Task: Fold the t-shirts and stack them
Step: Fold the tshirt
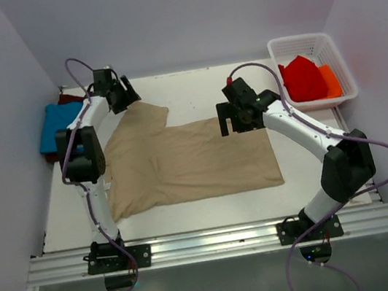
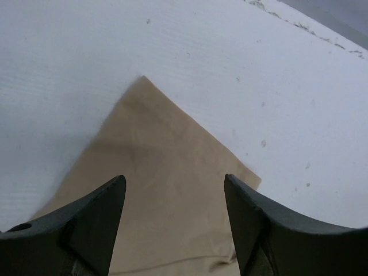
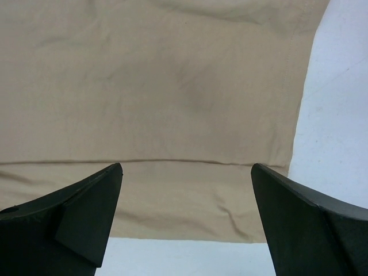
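My open left gripper comes down onto the far corner of the sleeve (image 1: 136, 103) (image 2: 142, 84) next and closes, since that corner still lies below and beyond its fingers.
The tan t-shirt (image 1: 189, 161) lies flat on the white table (image 1: 193, 90), one sleeve pointing to the far left. My left gripper (image 1: 126, 97) hovers over that sleeve, jaws open and empty; in the left wrist view the sleeve corner (image 2: 155, 149) lies between and beyond the gripper (image 2: 174, 179). My right gripper (image 1: 231, 125) stands open over the shirt's far right corner; the right wrist view shows the gripper (image 3: 187, 167) spread wide above a hemmed cloth edge (image 3: 161, 86). A blue t-shirt (image 1: 58, 126) lies at the far left on a dark maroon one (image 1: 68, 99).
A white basket (image 1: 308, 42) at the far right holds red cloth (image 1: 303, 78) and orange cloth (image 1: 330, 79). Grey walls close in the table on the left, right and back. A metal rail (image 1: 209, 243) carries both arm bases at the near edge.
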